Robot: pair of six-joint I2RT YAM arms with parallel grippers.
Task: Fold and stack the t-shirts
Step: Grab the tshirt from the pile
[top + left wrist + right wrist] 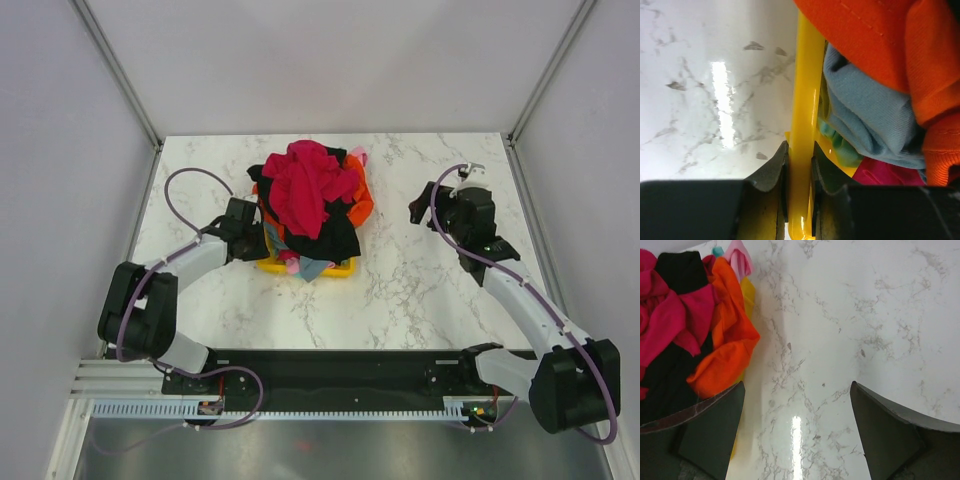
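My open right gripper will next swing outward from the marble onto the bunched folds (pixel 314 184) (pixel 669 314) of the crimson red shirt, which is on top of the heap.
A heap of t-shirts fills a small yellow bin (pixel 340 270) at the table's middle. A crimson red shirt (pixel 305 183) lies on top, over black (pixel 335 238), orange (pixel 363 203), pink (pixel 358 158) and light blue (pixel 312 268) ones. My left gripper (pixel 262 240) is shut on the bin's left rim; the wrist view shows the yellow rim (pixel 802 125) clamped between the pads, with orange (pixel 890 45) and light blue (pixel 870 115) cloth beside it. My right gripper (pixel 422 205) is open and empty to the right of the heap, over bare marble (pixel 840 340).
The white marble table (pixel 430 290) is walled by white panels at the back and both sides. The heap's orange shirt (pixel 722 350) and black shirt (pixel 682 272) lie just left of my right gripper's left finger (pixel 710 430).
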